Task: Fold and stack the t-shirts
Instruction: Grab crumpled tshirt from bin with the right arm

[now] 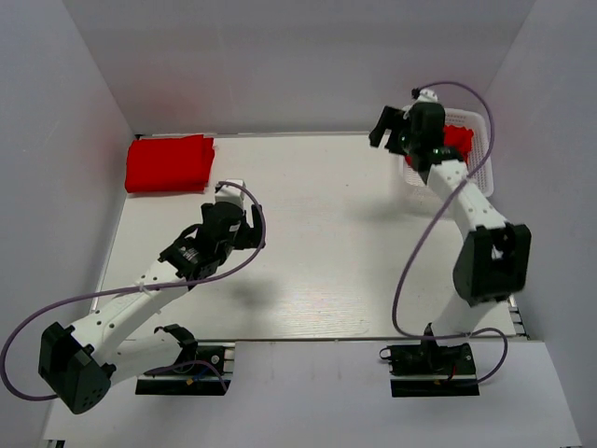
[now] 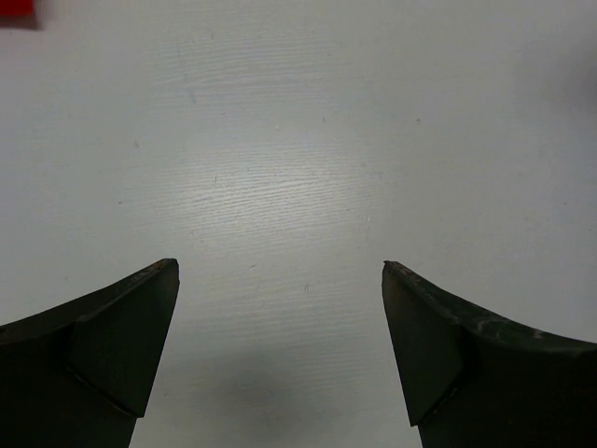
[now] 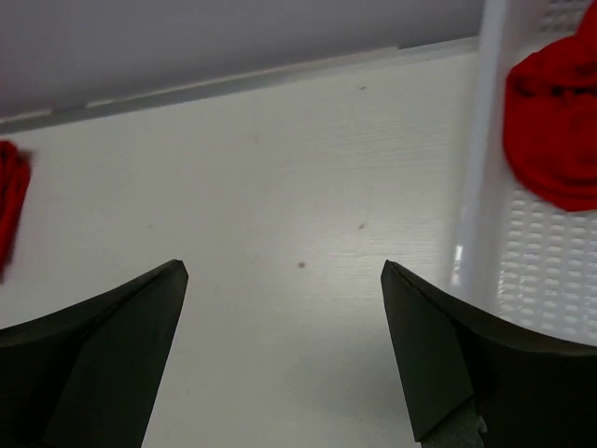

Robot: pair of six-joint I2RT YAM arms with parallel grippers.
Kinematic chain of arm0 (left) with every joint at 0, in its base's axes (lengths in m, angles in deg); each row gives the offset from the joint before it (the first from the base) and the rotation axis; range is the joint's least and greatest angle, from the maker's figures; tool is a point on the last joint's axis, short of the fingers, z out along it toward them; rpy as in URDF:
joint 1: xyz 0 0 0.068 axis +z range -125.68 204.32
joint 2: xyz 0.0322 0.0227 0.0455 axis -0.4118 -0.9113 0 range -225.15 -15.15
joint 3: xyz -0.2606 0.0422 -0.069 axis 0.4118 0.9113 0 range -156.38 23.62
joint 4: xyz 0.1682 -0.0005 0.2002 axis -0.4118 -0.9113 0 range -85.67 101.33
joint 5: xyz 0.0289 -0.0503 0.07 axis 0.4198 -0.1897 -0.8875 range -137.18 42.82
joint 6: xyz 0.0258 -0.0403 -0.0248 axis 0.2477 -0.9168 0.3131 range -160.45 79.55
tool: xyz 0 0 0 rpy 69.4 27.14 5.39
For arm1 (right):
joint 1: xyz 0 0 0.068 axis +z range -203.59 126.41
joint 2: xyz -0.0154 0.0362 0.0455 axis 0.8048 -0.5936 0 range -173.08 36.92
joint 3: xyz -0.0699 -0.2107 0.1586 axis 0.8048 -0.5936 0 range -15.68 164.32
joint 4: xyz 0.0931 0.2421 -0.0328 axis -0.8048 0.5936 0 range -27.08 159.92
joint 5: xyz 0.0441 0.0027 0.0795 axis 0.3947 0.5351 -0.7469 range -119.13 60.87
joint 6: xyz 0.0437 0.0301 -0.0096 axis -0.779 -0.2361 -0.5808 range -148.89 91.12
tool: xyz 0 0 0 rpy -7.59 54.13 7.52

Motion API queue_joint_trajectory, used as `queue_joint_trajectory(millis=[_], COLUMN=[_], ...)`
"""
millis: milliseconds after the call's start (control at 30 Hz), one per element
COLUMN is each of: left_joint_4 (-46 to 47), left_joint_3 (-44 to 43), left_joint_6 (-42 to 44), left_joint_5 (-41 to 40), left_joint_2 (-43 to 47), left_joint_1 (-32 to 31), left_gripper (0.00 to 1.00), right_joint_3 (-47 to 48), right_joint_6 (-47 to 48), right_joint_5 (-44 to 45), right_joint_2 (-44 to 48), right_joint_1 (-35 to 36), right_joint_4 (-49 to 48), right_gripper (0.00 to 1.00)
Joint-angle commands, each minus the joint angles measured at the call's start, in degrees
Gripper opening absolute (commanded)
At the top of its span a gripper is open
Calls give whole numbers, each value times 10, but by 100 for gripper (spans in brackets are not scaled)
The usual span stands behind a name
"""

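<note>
The right gripper moves across the basket's white rim and down onto the crumpled red t-shirt's fold next.
A stack of folded red t-shirts lies at the table's far left corner; a sliver of it shows in the left wrist view and in the right wrist view. Another red t-shirt lies crumpled in the white mesh basket at the far right, also seen in the right wrist view. My left gripper is open and empty over bare table, right of the stack. My right gripper is open and empty, raised just left of the basket.
The basket's white rim stands close to my right gripper's right finger. Grey walls enclose the table at the back and both sides. Purple cables loop off both arms.
</note>
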Motion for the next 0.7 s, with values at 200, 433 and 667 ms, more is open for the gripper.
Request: queue_joint_trajectory(millis=[200, 433, 667], left_joint_4=[34, 60, 71], left_joint_3=[-60, -78, -83], left_joint_6=[32, 43, 54], left_joint_5=[-29, -23, -36], left_joint_2=[-81, -132, -143], left_joint_1=[9, 9, 9], left_gripper=[100, 100, 100], right_joint_3=[355, 450, 448], right_joint_6=[6, -27, -31], right_joint_5=[45, 29, 18], right_joint_2=[-297, -427, -487], right_joint_1=[-132, -186, -199], right_joint_4=[193, 164, 53], right_gripper=[90, 90, 82])
